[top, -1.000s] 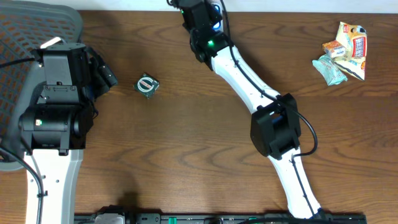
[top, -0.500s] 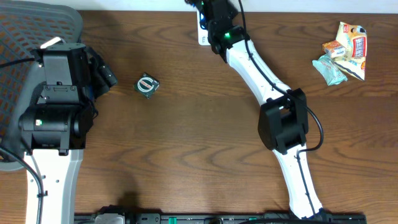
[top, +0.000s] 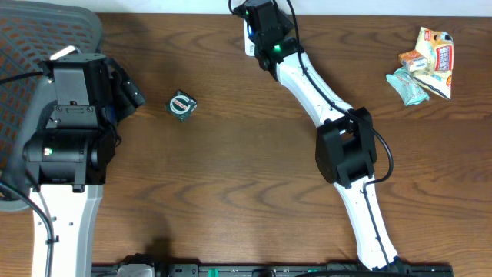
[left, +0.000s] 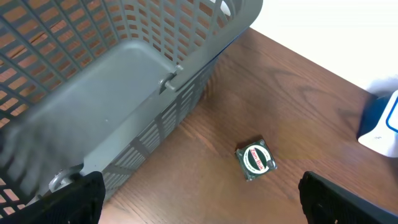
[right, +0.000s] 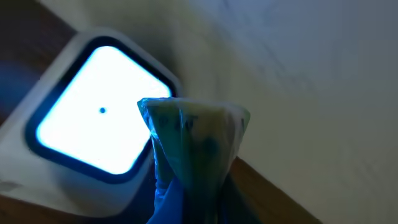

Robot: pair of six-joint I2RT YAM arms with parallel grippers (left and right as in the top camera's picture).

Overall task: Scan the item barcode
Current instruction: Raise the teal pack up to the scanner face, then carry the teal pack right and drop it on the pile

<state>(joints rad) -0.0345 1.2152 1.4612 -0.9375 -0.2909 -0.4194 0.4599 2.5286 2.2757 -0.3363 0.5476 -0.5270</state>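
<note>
The right gripper moves from the scanner (top: 250, 37) to the right in the overhead view next and releases the packet over the snack packets, because they lie heaped there.
My right gripper (top: 260, 17) is at the table's far edge, over the white scanner (top: 250, 37). In the right wrist view it (right: 193, 208) is shut on a crinkled greenish plastic packet (right: 194, 143), which stands in front of the scanner's glowing window (right: 93, 134). Its fingertips show at the bottom, pinching the packet. No barcode shows on the packet. My left gripper (top: 129, 92) hangs open beside the basket with nothing between its fingers (left: 71, 199).
A small square green packet (top: 182, 105) (left: 255, 160) lies on the wood right of the left gripper. A grey mesh basket (left: 124, 74) fills the left side. Several snack packets (top: 425, 63) lie at the far right. The scanner (left: 380, 124) shows at the left wrist view's right edge.
My right gripper has shifted slightly right along the far edge with the packet, still covering most of the white scanner in the overhead view. The left arm has not moved.
</note>
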